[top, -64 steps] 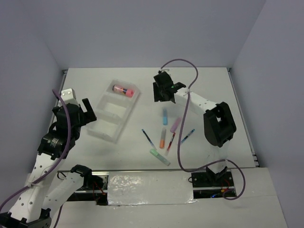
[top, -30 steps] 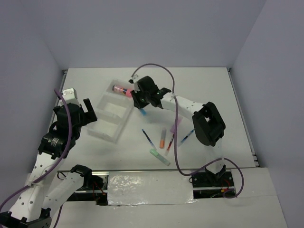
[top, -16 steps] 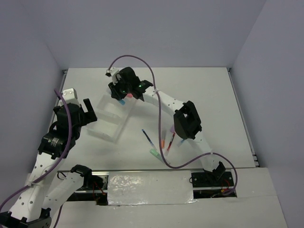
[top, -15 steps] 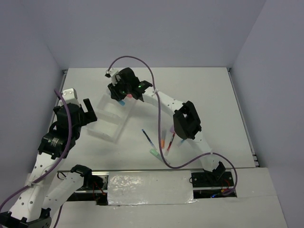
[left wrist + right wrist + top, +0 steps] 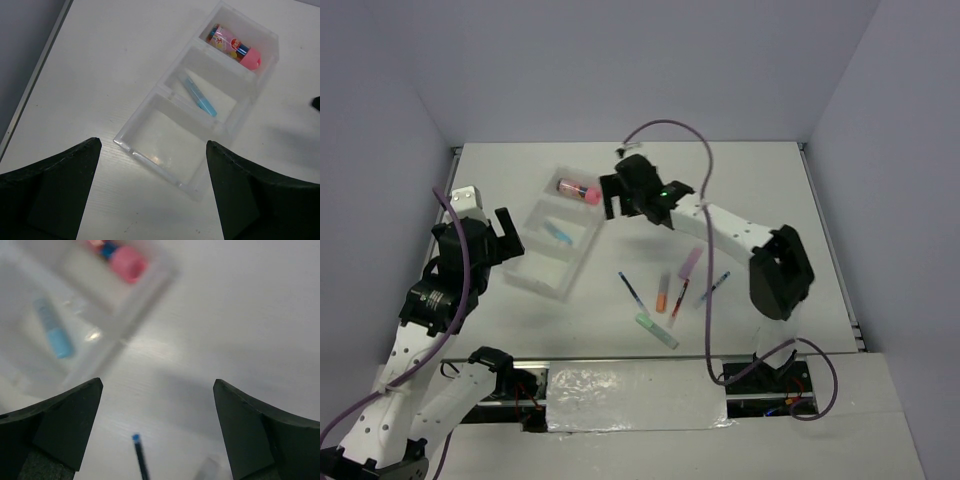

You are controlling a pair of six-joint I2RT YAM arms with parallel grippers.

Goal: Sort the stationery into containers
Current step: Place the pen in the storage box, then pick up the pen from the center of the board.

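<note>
The right gripper moves back and down onto the purple highlighter [image 5: 690, 263] next. It lies below the gripper and to its right in the top view, still outside the tray [image 5: 535, 262].
The clear three-compartment tray [image 5: 535, 262] lies left of centre. Its far compartment holds the pink-red tube [image 5: 577, 189]; the middle one holds the blue highlighter [image 5: 558, 233]; the near one is bare. My right gripper [image 5: 617, 198] is open and empty just right of the tray's far end. My left gripper [image 5: 498, 240] is open and empty above the tray's near left side. In the left wrist view the tube [image 5: 235, 46] and highlighter [image 5: 199, 97] lie in the tray [image 5: 150, 159]. On the table lie a purple highlighter [image 5: 690, 263], orange highlighter [image 5: 662, 292], green highlighter [image 5: 657, 331], red pen [image 5: 680, 295] and two blue pens [image 5: 631, 291].
The second blue pen [image 5: 716, 287] lies right of the red pen. The right wrist view shows the tray wall [image 5: 135, 305], the tube [image 5: 122, 257], the blue highlighter [image 5: 54, 332] and a blue pen tip [image 5: 140, 460]. Grey walls enclose the table on three sides.
My right gripper carried the blue highlighter from the table to the tray, let it go in the middle compartment and drew back to the right. The left arm has not moved.
</note>
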